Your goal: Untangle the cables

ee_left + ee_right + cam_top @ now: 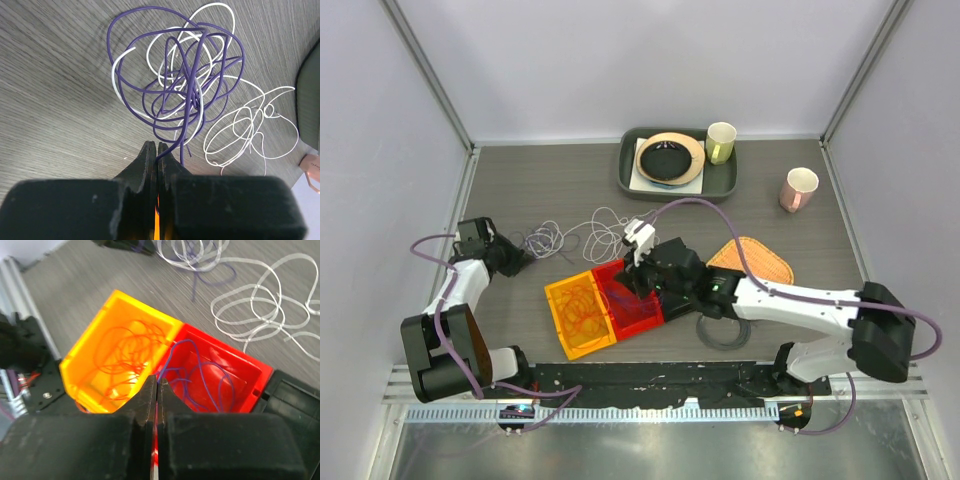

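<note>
My right gripper should next lower the piece of cable I hold into the red bin and let go of it, because the piece of cable still hangs above that bin, where more of the purple cable lies.
A tangle of purple cable and white cable lies on the table at the left. My left gripper sits low beside it, shut on an end of the purple cable. More white cable trails toward the middle. An orange-red cable is coiled in the orange bin. A second purple cable lies in the red bin. My right gripper hovers over the red bin, shut on a strand of that purple cable.
A green tray with a plate and a cup stands at the back. A pink cup is at the back right, and a woven mat is right of the bins. A ring lies under the right arm.
</note>
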{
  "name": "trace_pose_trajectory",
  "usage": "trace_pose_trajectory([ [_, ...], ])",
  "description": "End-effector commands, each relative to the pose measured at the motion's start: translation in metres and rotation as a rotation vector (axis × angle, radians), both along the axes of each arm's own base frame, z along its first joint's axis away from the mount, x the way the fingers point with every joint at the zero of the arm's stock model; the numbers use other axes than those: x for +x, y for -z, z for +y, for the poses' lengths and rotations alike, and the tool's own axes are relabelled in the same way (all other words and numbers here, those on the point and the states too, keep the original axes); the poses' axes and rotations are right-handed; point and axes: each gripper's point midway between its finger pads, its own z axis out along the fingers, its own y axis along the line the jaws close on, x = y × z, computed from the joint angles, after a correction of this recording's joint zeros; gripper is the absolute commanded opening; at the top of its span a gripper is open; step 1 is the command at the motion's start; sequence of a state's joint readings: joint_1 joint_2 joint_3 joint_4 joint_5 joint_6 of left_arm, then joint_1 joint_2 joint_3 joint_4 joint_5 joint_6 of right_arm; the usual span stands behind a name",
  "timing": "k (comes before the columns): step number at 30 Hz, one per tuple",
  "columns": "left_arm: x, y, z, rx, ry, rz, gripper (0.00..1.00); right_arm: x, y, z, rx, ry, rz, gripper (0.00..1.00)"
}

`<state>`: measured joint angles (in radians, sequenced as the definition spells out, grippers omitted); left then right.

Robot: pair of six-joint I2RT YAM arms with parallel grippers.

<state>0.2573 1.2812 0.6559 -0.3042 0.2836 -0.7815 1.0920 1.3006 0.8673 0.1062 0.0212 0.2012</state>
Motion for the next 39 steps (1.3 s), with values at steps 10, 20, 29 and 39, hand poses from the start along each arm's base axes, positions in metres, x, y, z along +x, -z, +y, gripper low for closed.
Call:
trace_pose_trajectory([
  [10,0.006,-0.003,-0.002,-0.002,0.017,-0.038,0.00,0.035,0.103,0.004,-0.243,0.310,0.042,0.01],
  [20,0.006,-0.007,-0.004,-0.001,0.033,-0.055,0.00,0.034,0.088,0.018,-0.229,0.293,0.013,0.02],
  [29,0.017,-0.028,-0.013,-0.030,0.098,-0.125,0.00,0.036,0.002,0.004,-0.105,0.325,-0.062,0.39],
  [39,0.049,-0.106,-0.057,-0.007,0.221,-0.310,0.00,0.038,-0.051,-0.002,-0.005,0.275,-0.182,0.86],
])
